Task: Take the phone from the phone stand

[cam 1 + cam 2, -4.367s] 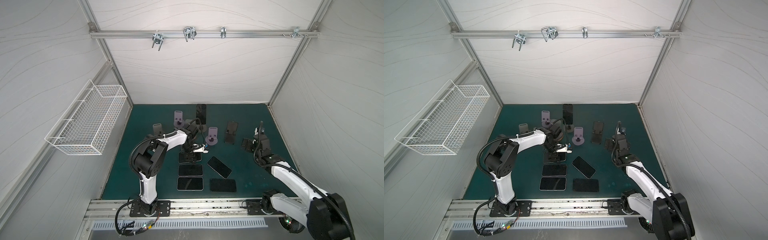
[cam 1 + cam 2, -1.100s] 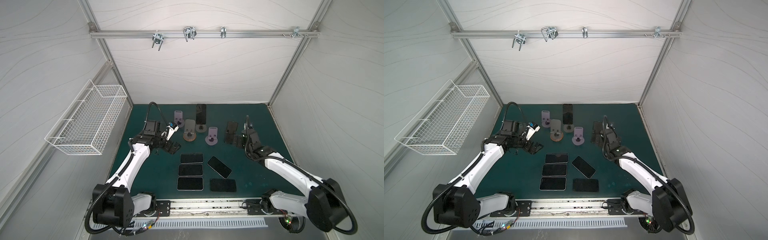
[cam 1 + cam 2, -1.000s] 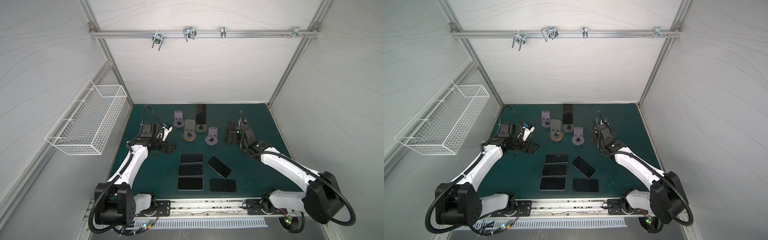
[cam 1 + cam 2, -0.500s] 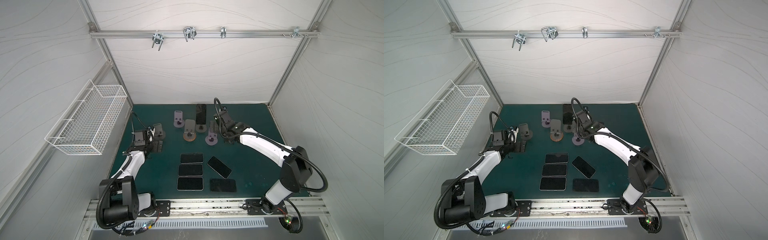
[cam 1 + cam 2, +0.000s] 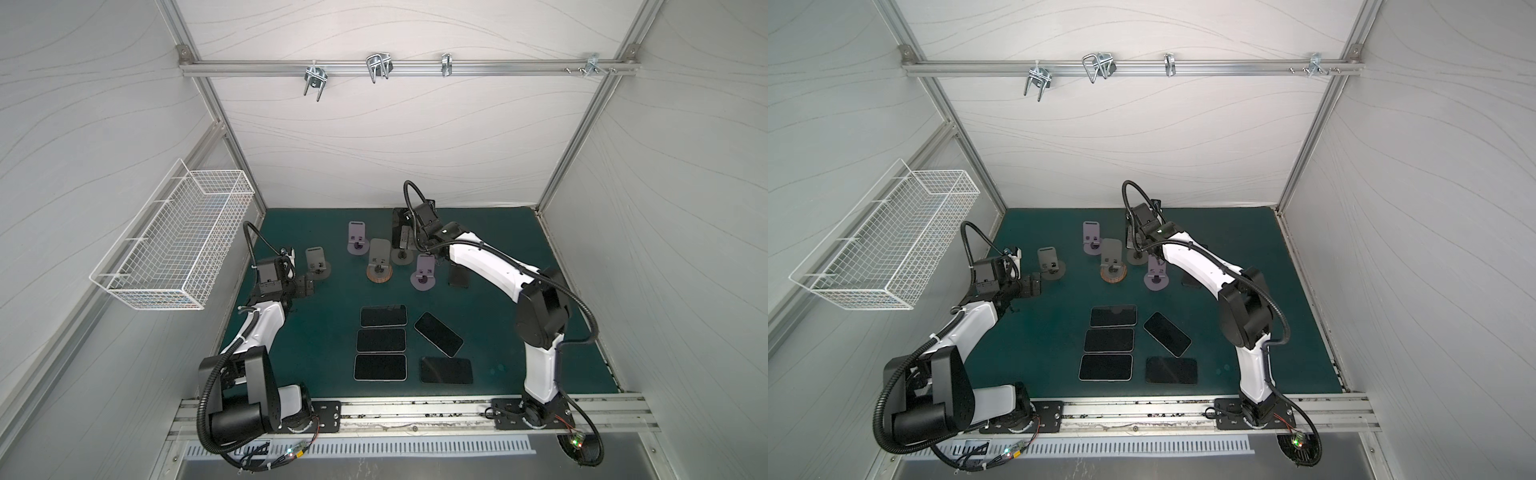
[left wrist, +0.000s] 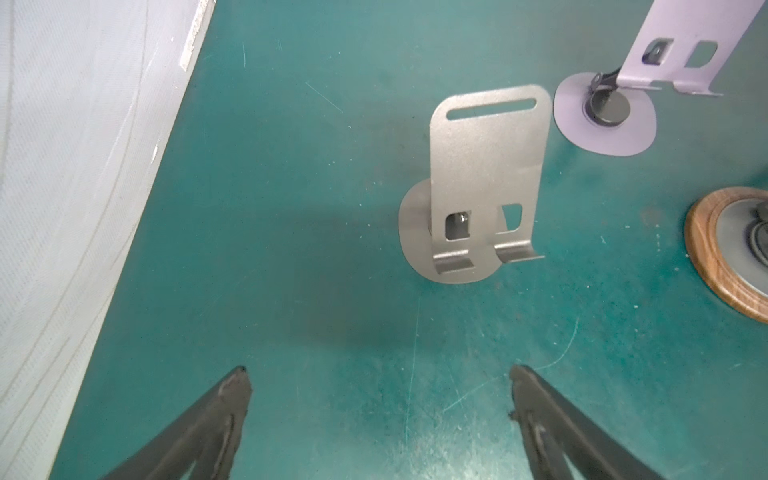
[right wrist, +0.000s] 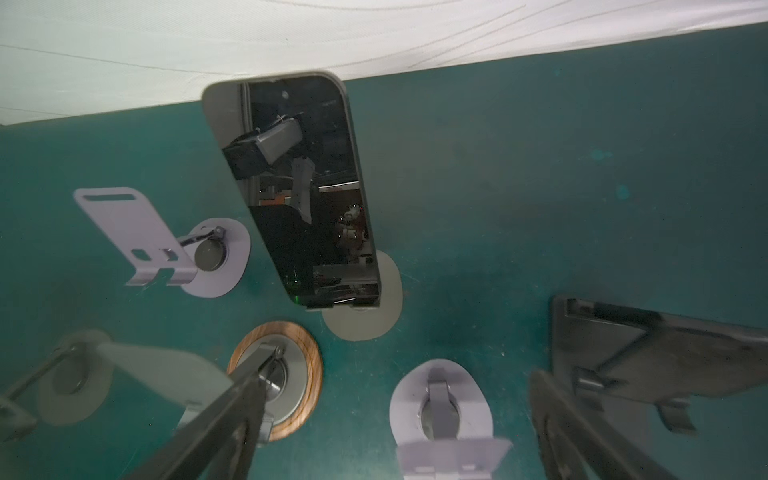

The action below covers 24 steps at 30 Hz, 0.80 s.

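Note:
My right gripper, still empty, will next move outward and across to close on the long side edges of the black phone, which stands outward of its fingers.
A black phone (image 7: pixel 303 187) stands upright on a grey phone stand whose round base (image 7: pixel 365 316) shows below it, at the back middle of the green mat. In a top view the phone (image 5: pixel 397 222) is partly hidden by my right gripper (image 5: pixel 409 243). In the right wrist view the right gripper (image 7: pixel 403 374) is open, short of the phone, with nothing between its fingers. My left gripper (image 5: pixel 305 286) is open at the left of the mat. In the left wrist view the left gripper (image 6: pixel 378 374) faces an empty grey stand (image 6: pixel 482 178).
Empty stands surround the phone: lilac ones (image 5: pixel 358 237) (image 5: pixel 424 272), a grey one on a wooden base (image 5: pixel 379 259) and a black one (image 5: pixel 457 276). Several phones (image 5: pixel 382 316) lie flat at the mat's front. A wire basket (image 5: pixel 178 245) hangs on the left wall.
My right arm has swung left across the mat to the back middle, in front of the standing phone. My left arm has drawn back to the left. Both grippers have stayed open.

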Available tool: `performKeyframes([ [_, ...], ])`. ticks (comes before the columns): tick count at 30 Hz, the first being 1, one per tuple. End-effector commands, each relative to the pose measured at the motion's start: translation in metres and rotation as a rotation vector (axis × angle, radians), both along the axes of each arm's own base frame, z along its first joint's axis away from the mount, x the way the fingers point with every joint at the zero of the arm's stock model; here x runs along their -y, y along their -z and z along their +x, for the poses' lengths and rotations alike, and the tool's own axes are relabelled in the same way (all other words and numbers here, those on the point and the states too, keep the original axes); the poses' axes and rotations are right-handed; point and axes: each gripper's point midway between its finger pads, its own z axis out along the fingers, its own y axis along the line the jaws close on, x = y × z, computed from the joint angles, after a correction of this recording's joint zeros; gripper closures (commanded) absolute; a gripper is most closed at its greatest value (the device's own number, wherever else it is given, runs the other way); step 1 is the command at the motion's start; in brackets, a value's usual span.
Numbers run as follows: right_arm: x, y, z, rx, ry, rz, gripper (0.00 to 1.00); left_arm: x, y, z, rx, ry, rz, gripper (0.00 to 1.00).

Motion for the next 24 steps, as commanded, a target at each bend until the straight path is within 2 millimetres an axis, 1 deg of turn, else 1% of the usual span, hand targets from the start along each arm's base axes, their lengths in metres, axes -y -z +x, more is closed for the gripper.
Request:
performKeyframes([
  [1,-0.007,0.007,0.01,-0.016,0.037,-0.018,0.01,0.0,-0.013,0.008,0.06,0.011,0.0,0.02],
  [7,-0.024,0.015,0.025,-0.018,0.026,-0.016,0.01,0.004,-0.015,0.006,0.074,0.032,-0.002,0.02],
  [10,-0.028,0.017,0.03,-0.011,0.029,-0.009,0.01,0.007,-0.014,0.006,0.072,0.054,-0.008,0.02],
  [14,-0.035,0.02,0.035,-0.002,0.024,0.006,0.01,0.007,-0.014,0.007,0.071,0.053,-0.008,0.02],
  [21,-0.045,0.03,0.047,0.007,0.033,0.015,0.01,0.007,-0.015,0.007,0.074,0.053,-0.008,0.02],
  [24,-0.05,0.031,0.053,0.02,0.023,0.016,0.01,0.008,-0.014,0.006,0.072,0.053,-0.008,0.02],
])
